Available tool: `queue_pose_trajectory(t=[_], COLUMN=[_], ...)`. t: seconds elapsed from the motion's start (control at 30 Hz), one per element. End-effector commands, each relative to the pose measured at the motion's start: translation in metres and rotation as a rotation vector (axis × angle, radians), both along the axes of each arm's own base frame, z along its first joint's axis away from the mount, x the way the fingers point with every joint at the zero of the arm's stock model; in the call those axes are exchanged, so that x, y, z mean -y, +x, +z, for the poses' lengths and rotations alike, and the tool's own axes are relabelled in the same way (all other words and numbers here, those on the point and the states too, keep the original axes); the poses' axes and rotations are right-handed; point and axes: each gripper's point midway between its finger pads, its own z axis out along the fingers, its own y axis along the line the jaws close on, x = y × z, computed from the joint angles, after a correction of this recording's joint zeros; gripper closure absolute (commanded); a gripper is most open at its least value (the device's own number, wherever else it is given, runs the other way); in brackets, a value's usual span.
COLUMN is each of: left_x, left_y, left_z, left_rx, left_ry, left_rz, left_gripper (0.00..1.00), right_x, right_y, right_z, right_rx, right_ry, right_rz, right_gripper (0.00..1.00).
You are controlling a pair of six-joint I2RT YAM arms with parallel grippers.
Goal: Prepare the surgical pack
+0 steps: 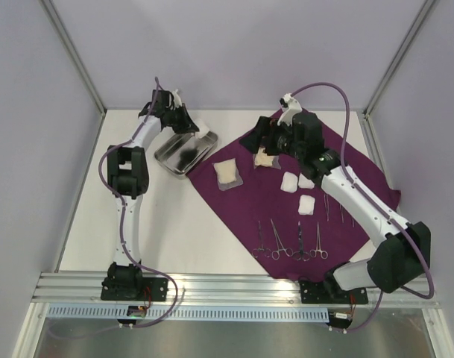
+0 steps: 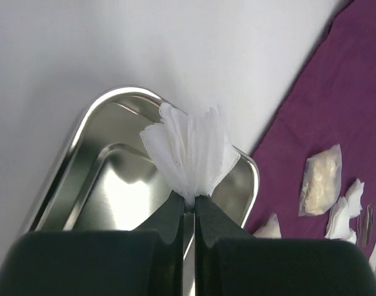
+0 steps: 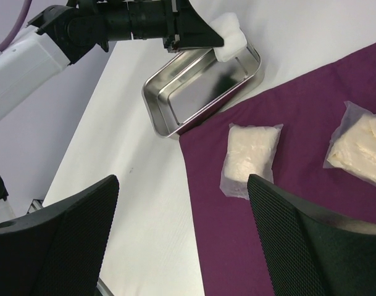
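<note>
I need to lower my left gripper next into the tray's far end (image 1: 200, 142) (image 2: 133, 134) below it and let go of the gauze pad, because the gauze pad is still hanging above the tray's rim.
My left gripper (image 2: 189, 200) is shut on a fanned white gauze pad (image 2: 191, 151) and holds it above the far end of the shiny steel tray (image 2: 113, 185). The tray (image 1: 185, 153) sits tilted on the white table, just left of the purple cloth (image 1: 301, 194). On the cloth lie two bagged gauze packets (image 1: 228, 174) (image 1: 265, 159), three loose gauze pads (image 1: 289, 182) and several steel clamps (image 1: 286, 242). My right gripper (image 3: 183, 185) hangs open over the cloth's left edge, with nothing between its fingers, near one packet (image 3: 249, 157).
More thin steel instruments (image 1: 338, 209) lie on the cloth beside the right forearm. Grey enclosure walls close the left, back and right sides. An aluminium rail (image 1: 234, 287) carrying both arm bases runs along the near edge.
</note>
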Motion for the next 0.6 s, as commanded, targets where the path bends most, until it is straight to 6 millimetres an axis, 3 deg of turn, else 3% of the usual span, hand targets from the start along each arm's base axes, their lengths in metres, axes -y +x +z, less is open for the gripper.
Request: queue_pose_trajectory(t=[0.0,0.17,0.3,0.43,0.57], left_x=[-0.010,-0.012,-0.011,-0.013,-0.018], left_y=[0.014,0.009,0.019,0.015,0.005], left_z=[-0.006,-0.026,-0.029,-0.038,-0.048], left_rx=[-0.006,-0.078,-0.070,-0.109,-0.172], left_ry=[-0.011,-0.024,-0.037,-0.028,-0.008], left_rz=[0.064,0.113,0.132,0.154,0.183], left_gripper=[1.00,1.00,0.96,0.89,0.70], right_x=[-0.009,-0.013,-0.014,-0.011,-0.002], right_y=[0.010,0.015,0.017,0.016,0.015], right_z=[0.021,0.022,0.019,0.020,0.013], right_rx=[0.000,-0.005,-0.017,-0.014,-0.037], right_ry=[0.024,0.022,0.014,0.010,-0.010], right_rz=[0.014,0.025,0.032,0.018,-0.015], right_gripper=[0.13,0.13,0.14,0.14,0.13])
